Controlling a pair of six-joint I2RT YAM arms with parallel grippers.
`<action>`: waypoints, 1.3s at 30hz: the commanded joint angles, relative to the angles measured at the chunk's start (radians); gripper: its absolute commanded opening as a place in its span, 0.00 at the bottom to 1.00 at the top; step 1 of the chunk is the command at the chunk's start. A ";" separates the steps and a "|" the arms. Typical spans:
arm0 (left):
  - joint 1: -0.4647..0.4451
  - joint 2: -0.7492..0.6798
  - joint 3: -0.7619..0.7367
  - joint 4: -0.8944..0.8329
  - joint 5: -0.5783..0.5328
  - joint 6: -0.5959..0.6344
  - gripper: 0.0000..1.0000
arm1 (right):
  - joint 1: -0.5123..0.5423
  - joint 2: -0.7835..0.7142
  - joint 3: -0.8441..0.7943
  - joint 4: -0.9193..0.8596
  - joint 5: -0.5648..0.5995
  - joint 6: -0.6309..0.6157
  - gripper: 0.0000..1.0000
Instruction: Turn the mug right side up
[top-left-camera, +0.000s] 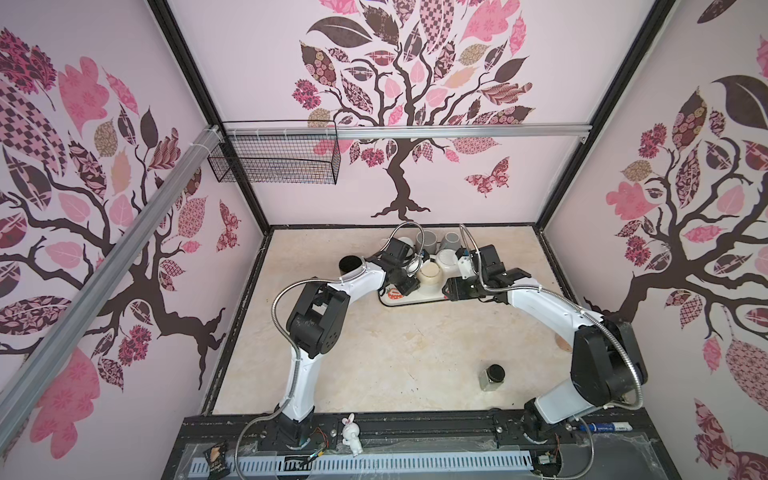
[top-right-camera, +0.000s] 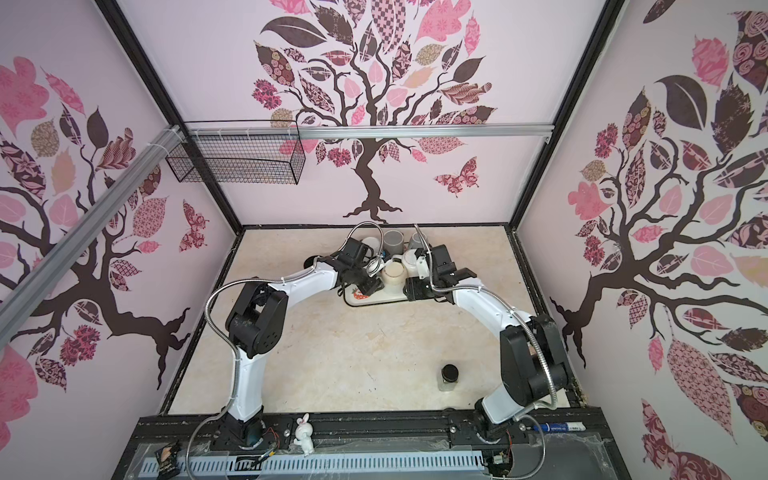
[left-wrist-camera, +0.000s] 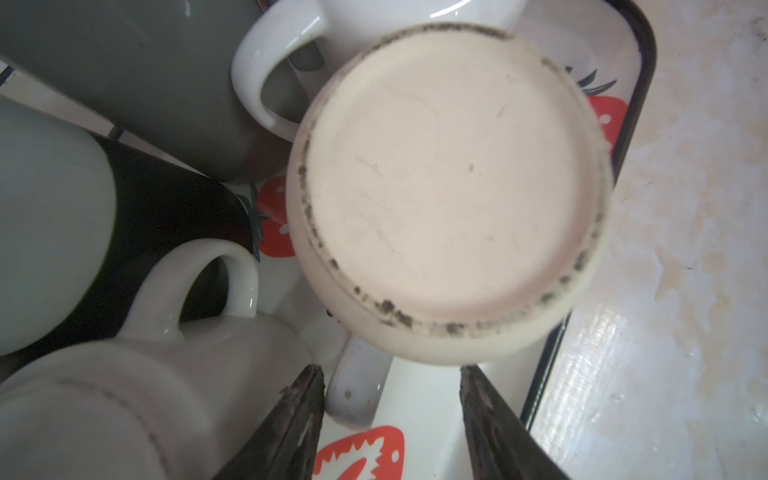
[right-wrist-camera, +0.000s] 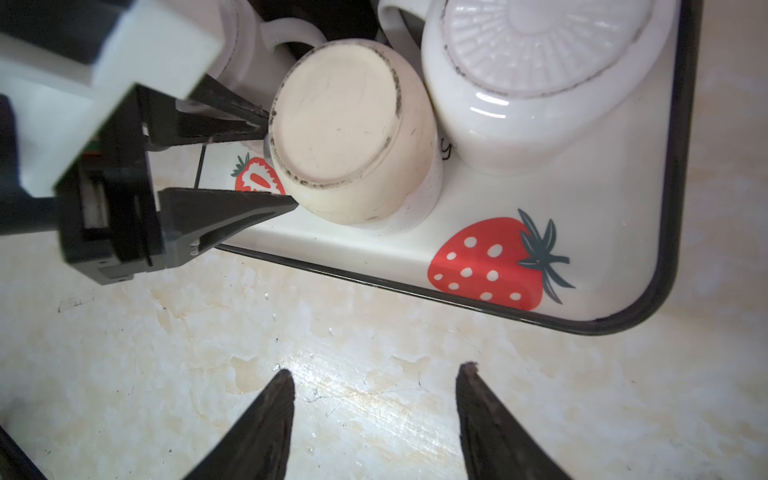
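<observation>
The cream mug gets my left gripper pushed in toward it and closed on the handle (left-wrist-camera: 357, 385) next, because that handle already stands between its open fingers.
A cream mug (top-left-camera: 429, 274) (top-right-camera: 393, 272) stands upside down on the near part of a white strawberry tray (top-left-camera: 424, 298) (right-wrist-camera: 374, 249), its scuffed flat base (left-wrist-camera: 449, 187) (right-wrist-camera: 345, 124) facing up. My left gripper (left-wrist-camera: 390, 370) (right-wrist-camera: 282, 164) is open at the mug's side. Its fingertips straddle the mug's handle (left-wrist-camera: 353, 386), which lies close to one finger and well apart from the other. My right gripper (right-wrist-camera: 374, 370) (top-left-camera: 448, 291) is open and empty over bare table just off the tray's front edge.
Other mugs crowd the tray behind the cream one: two grey ones (top-left-camera: 428, 239) (top-left-camera: 451, 240) and an upside-down white one with a ribbed base (right-wrist-camera: 536, 41). A black cup (top-left-camera: 351, 264) stands left of the tray. A black-lidded jar (top-left-camera: 493, 376) sits near the front right.
</observation>
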 joint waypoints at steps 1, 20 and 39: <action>-0.012 0.013 0.036 -0.033 -0.004 0.020 0.54 | -0.003 -0.057 0.001 -0.013 0.015 -0.028 0.64; -0.062 -0.045 -0.014 0.007 -0.061 -0.017 0.00 | -0.008 -0.099 -0.065 0.014 -0.012 -0.002 0.64; -0.109 -0.347 -0.310 0.337 0.032 -0.353 0.00 | -0.008 -0.352 -0.316 0.314 -0.028 0.174 0.62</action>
